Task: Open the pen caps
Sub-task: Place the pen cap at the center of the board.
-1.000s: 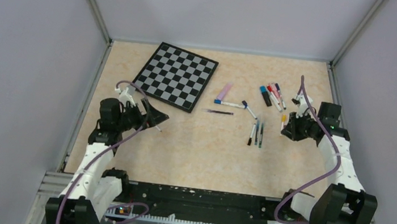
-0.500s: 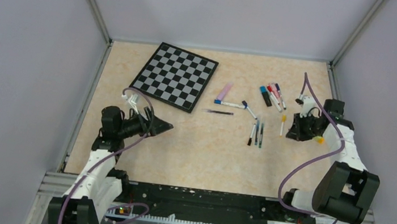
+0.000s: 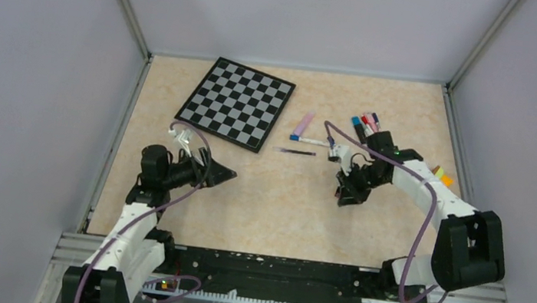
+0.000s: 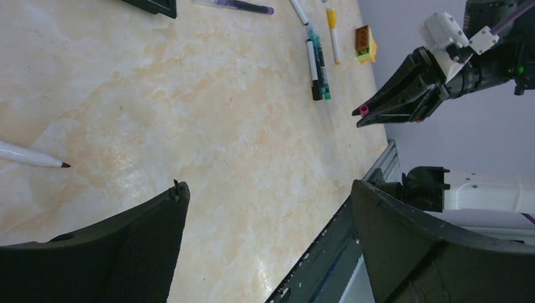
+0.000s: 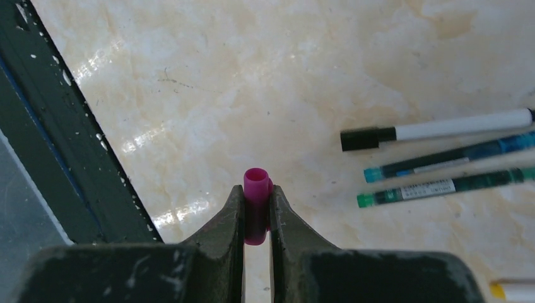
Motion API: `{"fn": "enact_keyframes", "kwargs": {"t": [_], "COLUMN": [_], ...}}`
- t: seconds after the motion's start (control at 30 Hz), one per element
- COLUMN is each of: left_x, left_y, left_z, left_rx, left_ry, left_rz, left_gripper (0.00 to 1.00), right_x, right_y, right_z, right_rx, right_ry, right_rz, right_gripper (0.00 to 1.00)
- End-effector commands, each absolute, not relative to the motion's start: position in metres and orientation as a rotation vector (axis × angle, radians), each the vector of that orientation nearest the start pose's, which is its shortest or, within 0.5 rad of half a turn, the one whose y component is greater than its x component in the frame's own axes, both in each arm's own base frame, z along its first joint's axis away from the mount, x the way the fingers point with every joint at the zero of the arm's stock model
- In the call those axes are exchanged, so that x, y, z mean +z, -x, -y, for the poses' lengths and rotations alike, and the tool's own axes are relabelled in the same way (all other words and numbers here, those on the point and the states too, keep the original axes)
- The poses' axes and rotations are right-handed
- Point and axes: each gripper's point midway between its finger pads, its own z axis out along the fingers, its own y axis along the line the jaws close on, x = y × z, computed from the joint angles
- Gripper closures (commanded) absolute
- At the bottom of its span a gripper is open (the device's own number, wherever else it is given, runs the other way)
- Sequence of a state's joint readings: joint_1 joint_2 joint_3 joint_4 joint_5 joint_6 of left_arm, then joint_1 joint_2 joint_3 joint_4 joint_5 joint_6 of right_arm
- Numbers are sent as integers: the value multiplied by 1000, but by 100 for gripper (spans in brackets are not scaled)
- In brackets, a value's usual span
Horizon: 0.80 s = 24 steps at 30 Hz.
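My right gripper should go down and left in the top view and release the magenta cap (image 5: pixel 255 183) on the bare table beside the black-capped white pen.
My right gripper (image 5: pixel 257 197) is shut on a magenta pen cap (image 5: pixel 255 183), whose open end sticks out past the fingertips. It hovers over the table's middle right (image 3: pixel 343 198). Beside it lie a white pen with a black cap (image 5: pixel 435 131), a teal pen (image 5: pixel 448 158) and a green pen (image 5: pixel 441 186). My left gripper (image 4: pixel 266 188) stands wide open with nothing between its fingers, low over the table's left (image 3: pixel 221 170). An uncapped white pen with a red tip (image 4: pixel 31 156) lies by its left finger. Several capped markers (image 3: pixel 365 122) lie at the back right.
The chessboard (image 3: pixel 239 101) lies at the back left. A pink pen (image 3: pixel 303 125), a white pen with a blue cap (image 3: pixel 312 140) and a dark purple pen (image 3: pixel 296 152) lie mid-table. A yellow-orange block (image 3: pixel 442 175) sits near the right wall. The dark front rail (image 5: pixel 57 145) runs close to the right gripper.
My right arm has swung from the right side toward the middle, carrying the magenta cap, and now covers the three pens from above. My left gripper has edged slightly right, still open.
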<state>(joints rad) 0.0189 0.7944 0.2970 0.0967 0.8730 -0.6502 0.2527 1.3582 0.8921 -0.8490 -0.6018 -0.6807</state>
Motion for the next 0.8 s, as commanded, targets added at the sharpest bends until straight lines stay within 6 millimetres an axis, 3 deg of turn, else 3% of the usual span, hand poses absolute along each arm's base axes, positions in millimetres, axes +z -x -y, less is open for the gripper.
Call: {"fn": "enact_keyframes", "kwargs": {"t": [0.0, 0.2, 0.33, 0.53, 0.77], "left_x": [145, 144, 147, 146, 144], "left_y": [-240, -245, -246, -245, -245], "left_z": [134, 128, 127, 126, 128], "left_rx": [-1103, -1066, -1051, -1056, -1075], "left_ry": [103, 173, 190, 215, 214], "left_rz": [-2034, -2078, -2086, -2089, -2090], "left_gripper": [1, 1, 1, 1, 1], "right_x": [74, 48, 41, 33, 24], "right_y": [-229, -249, -269, -287, -289], "right_z": [-166, -205, -219, -228, -226], "right_rx": [646, 518, 433, 328, 274], "right_ry": [1414, 1519, 1511, 1499, 1493], "right_rz": [-2302, -2305, -2319, -2325, -2354], "right_gripper": [97, 96, 93, 86, 71]}}
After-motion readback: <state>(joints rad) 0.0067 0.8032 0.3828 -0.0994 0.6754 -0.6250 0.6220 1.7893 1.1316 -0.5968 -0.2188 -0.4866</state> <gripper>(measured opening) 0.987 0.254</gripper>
